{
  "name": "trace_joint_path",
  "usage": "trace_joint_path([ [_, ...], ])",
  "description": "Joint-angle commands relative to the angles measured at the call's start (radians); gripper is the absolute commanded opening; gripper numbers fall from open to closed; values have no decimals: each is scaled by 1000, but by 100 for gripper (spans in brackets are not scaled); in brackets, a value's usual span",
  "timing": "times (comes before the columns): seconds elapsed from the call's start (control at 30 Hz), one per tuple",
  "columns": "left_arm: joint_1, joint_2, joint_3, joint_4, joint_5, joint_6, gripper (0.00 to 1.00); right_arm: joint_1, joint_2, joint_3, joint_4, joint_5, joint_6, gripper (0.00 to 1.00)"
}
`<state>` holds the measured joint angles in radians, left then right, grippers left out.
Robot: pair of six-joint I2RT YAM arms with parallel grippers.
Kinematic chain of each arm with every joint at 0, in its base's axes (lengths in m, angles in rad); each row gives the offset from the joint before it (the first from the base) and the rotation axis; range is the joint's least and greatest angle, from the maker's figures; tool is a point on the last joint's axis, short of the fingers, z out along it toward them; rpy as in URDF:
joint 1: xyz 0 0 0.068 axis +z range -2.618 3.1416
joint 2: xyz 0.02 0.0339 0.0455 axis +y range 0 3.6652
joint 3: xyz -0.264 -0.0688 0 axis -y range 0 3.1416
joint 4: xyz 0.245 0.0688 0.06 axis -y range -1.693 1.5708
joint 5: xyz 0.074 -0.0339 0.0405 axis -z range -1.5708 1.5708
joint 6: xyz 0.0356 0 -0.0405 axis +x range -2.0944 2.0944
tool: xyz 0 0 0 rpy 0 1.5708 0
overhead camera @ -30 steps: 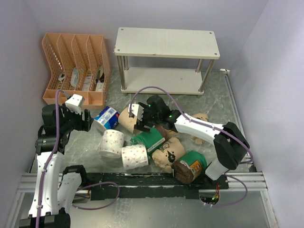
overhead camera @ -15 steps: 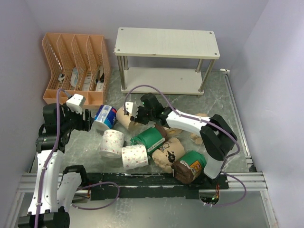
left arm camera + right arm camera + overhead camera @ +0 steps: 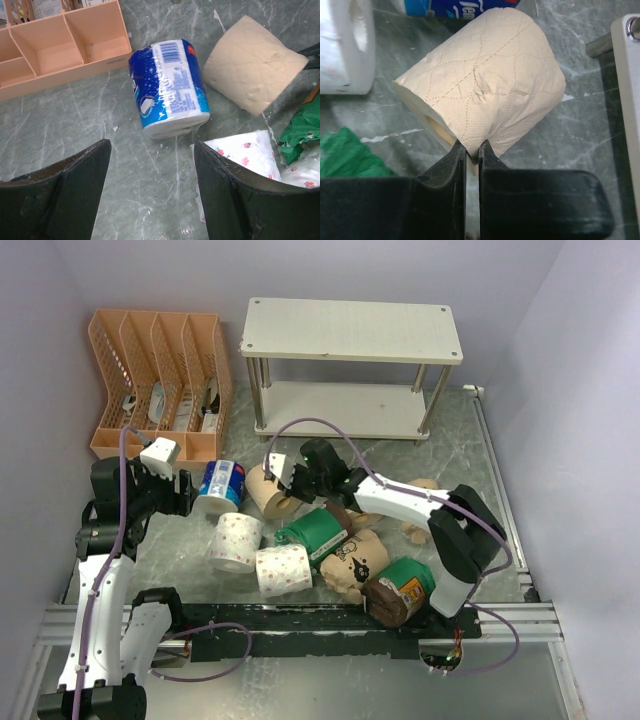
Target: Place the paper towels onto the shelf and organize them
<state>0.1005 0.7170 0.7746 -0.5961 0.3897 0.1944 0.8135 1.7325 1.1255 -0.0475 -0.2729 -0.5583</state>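
Observation:
My right gripper will lift the roll to the lower board's end [image 3: 396,412] and release it there, because that end is bare and lies outward of my gripper and to its right in the top view.
Paper towels lie loose in front of the shelf [image 3: 350,330]. My right gripper [image 3: 471,147] is shut on the near edge of a plain tan roll [image 3: 485,85], pinching a fold of its outer paper; the tan roll [image 3: 268,496] lies on its side. My left gripper [image 3: 151,146] hangs open over bare table just short of a blue-white wrapped roll [image 3: 167,87], with a white speckled roll [image 3: 247,152] beyond its right finger. The shelf's two boards carry nothing.
An orange slotted organizer [image 3: 160,380] stands at the back left, close to the blue-white roll [image 3: 218,488]. Two speckled rolls [image 3: 236,540], a green one [image 3: 318,533], a kraft one [image 3: 355,560] and a dark brown one [image 3: 398,590] crowd the middle front.
The right gripper has closed onto the tan roll's edge after shifting slightly left and back. The blue-white roll has turned a little. The left gripper stays open and almost still.

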Motion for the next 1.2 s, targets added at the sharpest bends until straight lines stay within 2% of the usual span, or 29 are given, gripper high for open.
trace_joint_path([
  [0.0,-10,1,1,12,21,7,79,2,-134,-61,115,5,163,0],
  [0.17,-6,-1,-1,12,18,7,79,0,-255,-117,280,88,389,0],
  [0.33,-2,-6,-1,12,19,7,79,-14,-282,-78,293,181,640,0],
  [0.47,-2,-13,-1,12,16,7,79,-34,-341,-164,449,263,851,0],
  [0.67,-2,-16,-2,12,13,7,78,-158,-423,-205,487,438,1166,0],
  [0.93,-8,-13,-2,12,11,7,78,-286,-547,-300,483,687,1481,0],
  [1.07,-10,-11,-2,12,11,6,78,-381,-547,-356,519,700,1646,0],
  [1.17,-13,-10,-2,12,11,5,78,-463,-518,-429,591,676,1872,0],
])
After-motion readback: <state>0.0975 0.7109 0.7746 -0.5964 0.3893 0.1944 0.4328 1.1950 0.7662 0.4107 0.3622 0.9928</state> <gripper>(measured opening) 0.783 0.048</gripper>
